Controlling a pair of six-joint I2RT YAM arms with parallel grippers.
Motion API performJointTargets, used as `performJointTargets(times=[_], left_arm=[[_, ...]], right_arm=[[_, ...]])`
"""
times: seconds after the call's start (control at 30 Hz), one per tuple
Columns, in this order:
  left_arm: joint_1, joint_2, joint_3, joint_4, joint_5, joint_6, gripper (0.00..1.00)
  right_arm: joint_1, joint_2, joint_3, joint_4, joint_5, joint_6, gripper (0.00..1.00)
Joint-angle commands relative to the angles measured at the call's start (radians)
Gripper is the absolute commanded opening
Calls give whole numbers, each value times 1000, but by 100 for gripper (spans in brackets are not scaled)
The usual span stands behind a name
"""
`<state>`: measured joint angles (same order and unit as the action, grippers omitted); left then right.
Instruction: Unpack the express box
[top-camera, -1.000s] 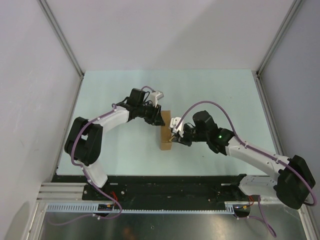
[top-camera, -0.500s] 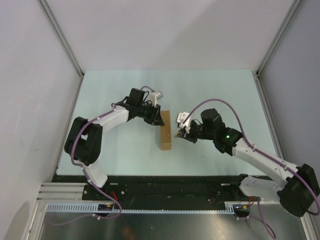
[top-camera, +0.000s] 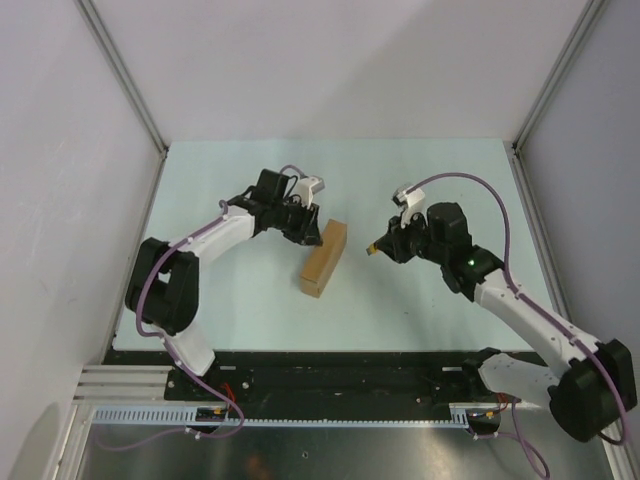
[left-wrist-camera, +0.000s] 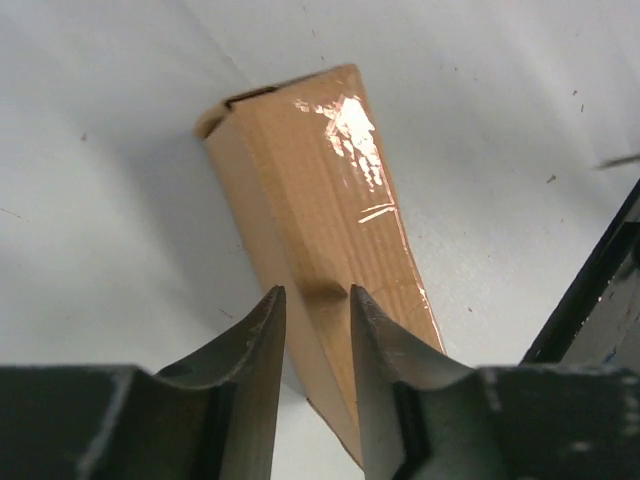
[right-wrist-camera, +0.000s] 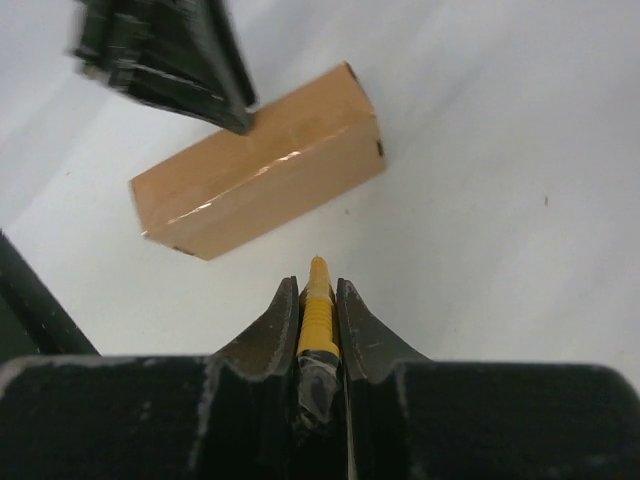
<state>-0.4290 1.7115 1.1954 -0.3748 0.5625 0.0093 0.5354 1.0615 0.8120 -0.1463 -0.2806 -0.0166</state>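
My right gripper should next move the yellow knife down and away from the box (top-camera: 323, 258) to the bare tabletop beside it and let go of it there, because that spot is empty.
The express box (top-camera: 323, 258), a plain brown carton with shiny tape along its top, lies slanted in the middle of the table. My left gripper (top-camera: 318, 233) is at its far end. In the left wrist view the box (left-wrist-camera: 320, 180) runs away from the left gripper (left-wrist-camera: 315, 292), whose jaws pinch its near upper edge and dent the cardboard. My right gripper (top-camera: 386, 245) hovers to the right of the box, apart from it. It is shut on a slim yellow utility knife (right-wrist-camera: 317, 305) that points at the box (right-wrist-camera: 260, 180).
The pale green table (top-camera: 230, 180) is walled by white panels on the left, back and right. A black rail (top-camera: 340, 365) with the arm bases runs along the near edge. The left arm's fingers (right-wrist-camera: 170, 60) show above the box in the right wrist view.
My right gripper drew back to the right, away from the box, with the knife. The box's near end swung left, so it now lies slanted. The left jaws narrowed slightly.
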Motion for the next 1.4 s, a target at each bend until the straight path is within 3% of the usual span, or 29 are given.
performJointTargets(times=[0.0,0.17,0.27,0.3,0.37,0.4,0.5,0.53,0.7,0.8,0.87,0.9,0.97,1.03,1.23,1.37], left_arm=[[6,-56,82,-26,-15,34,38],[6,-62,133,-24,16,-3,38],[6,-70,154,-23,7,-41,43],[6,-70,162,-23,-54,-54,45],[6,-67,185,-26,-195,-124,45],[6,-72,191,-24,-364,-161,43],[6,-107,191,-26,-542,-252,44],[7,-116,190,-26,-650,-270,49],[24,-154,201,-26,-765,-322,57],[73,-170,191,-26,-817,-409,47],[137,-187,184,-24,-756,-471,43],[162,-187,188,-21,-695,-476,44],[225,-170,196,-24,-534,-448,69],[240,-185,176,-21,-535,-444,99],[216,-230,141,-10,-506,-388,100],[159,-279,73,-10,-452,-364,99]], right_arm=[[-99,106,30,-38,15,298,2],[-216,235,27,-32,-124,421,3],[-276,296,26,-26,-184,463,12],[-288,314,27,-24,-196,477,24],[-324,357,27,-38,-193,509,33],[-334,370,27,-41,-180,521,40],[-357,399,27,-50,-100,556,53],[-360,410,27,-58,-74,566,57],[-365,420,29,-64,44,595,67],[-364,402,30,-96,128,609,74],[-365,375,32,-134,223,618,79],[-365,361,30,-145,262,633,99],[-364,335,29,-182,369,638,100],[-364,290,30,-196,427,644,100],[-301,197,32,-107,396,560,100],[-139,227,30,-21,339,495,90]])
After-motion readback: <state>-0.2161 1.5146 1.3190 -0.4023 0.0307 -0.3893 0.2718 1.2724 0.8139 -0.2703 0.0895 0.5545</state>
